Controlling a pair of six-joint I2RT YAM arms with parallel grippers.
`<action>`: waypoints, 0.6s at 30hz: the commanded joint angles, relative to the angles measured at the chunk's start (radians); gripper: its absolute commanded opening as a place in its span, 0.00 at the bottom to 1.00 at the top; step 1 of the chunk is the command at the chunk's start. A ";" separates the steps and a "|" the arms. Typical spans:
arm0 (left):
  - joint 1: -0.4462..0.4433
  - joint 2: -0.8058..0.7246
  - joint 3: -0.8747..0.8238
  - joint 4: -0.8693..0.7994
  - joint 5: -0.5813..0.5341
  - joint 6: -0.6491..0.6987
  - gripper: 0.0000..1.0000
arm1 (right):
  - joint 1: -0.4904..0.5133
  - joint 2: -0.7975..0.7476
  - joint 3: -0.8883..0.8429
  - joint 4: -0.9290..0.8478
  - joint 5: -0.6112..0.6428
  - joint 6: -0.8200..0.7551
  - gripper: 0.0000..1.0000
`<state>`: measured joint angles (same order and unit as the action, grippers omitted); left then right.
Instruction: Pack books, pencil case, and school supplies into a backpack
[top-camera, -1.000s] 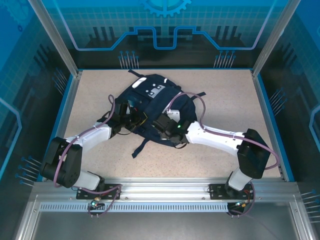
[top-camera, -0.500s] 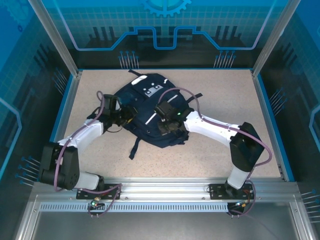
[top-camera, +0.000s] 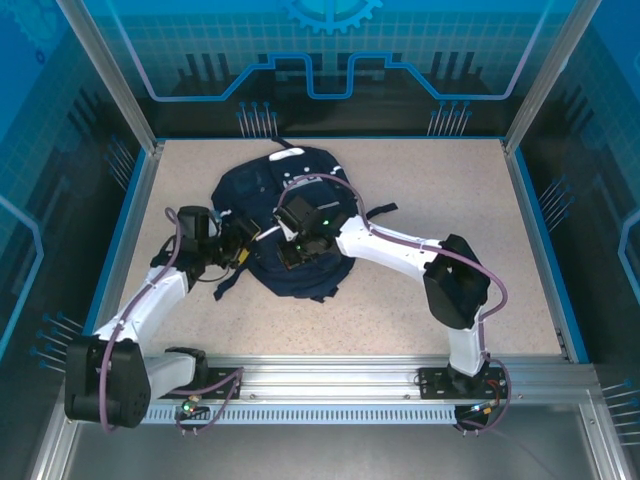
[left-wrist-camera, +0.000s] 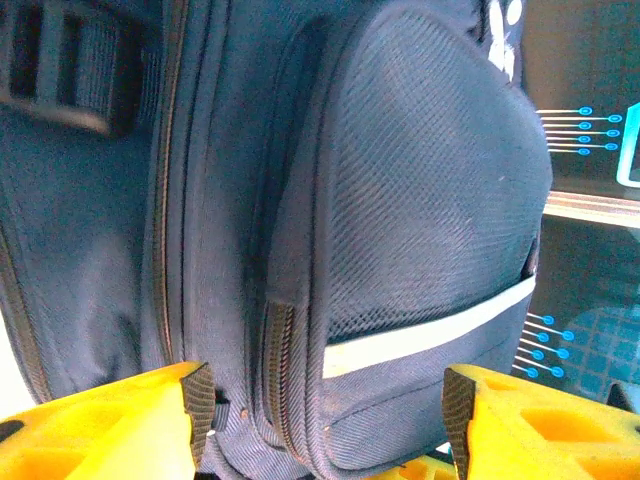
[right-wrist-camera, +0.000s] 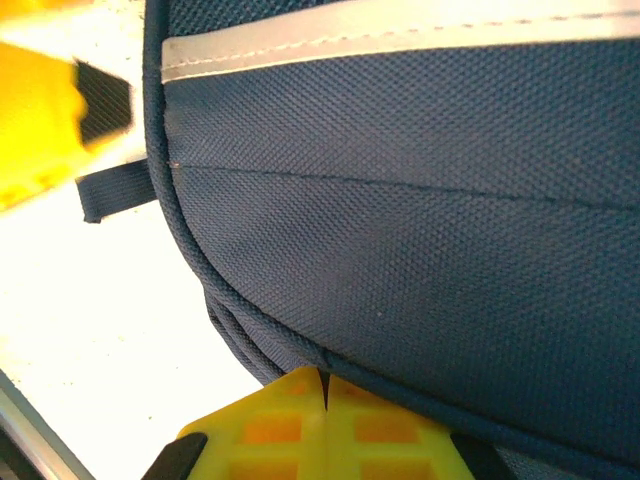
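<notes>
The corded edge seam runs on past my right gripper's closed fingers, away from my left gripper. My right gripper will move along it and then open there.
The navy backpack lies bunched up at the middle left of the table. My right gripper reaches in over its near side. In the right wrist view its yellow fingers are shut on the corded edge seam of the backpack. From the left, my left gripper faces the pack. It is open, and the mesh side pocket and white stripe of the backpack stand between the jaws without touching the pads. The books, pencil case and school supplies are out of view.
A loose dark strap trails off the pack toward the left arm. Speckled beige tabletop stretches to the right and front. Blue-edged walls and aluminium posts ring the table, and a metal rail runs along the front.
The right arm swung left and the backpack moved left and back with it. The left gripper opened from shut and drew back to the left.
</notes>
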<state>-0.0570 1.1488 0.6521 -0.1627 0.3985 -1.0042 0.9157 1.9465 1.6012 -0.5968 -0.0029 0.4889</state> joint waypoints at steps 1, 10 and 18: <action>0.002 0.021 -0.006 0.090 0.085 -0.072 0.58 | 0.015 0.019 0.036 0.025 -0.034 0.003 0.00; -0.001 0.118 0.007 0.137 0.091 -0.071 0.34 | 0.015 0.000 0.002 0.026 -0.001 0.027 0.00; -0.001 0.127 0.041 0.050 0.008 0.027 0.00 | -0.002 -0.066 -0.041 -0.048 0.182 0.000 0.00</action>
<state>-0.0578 1.2671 0.6575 -0.0803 0.4587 -1.0344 0.9165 1.9427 1.5814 -0.6044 0.0719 0.5072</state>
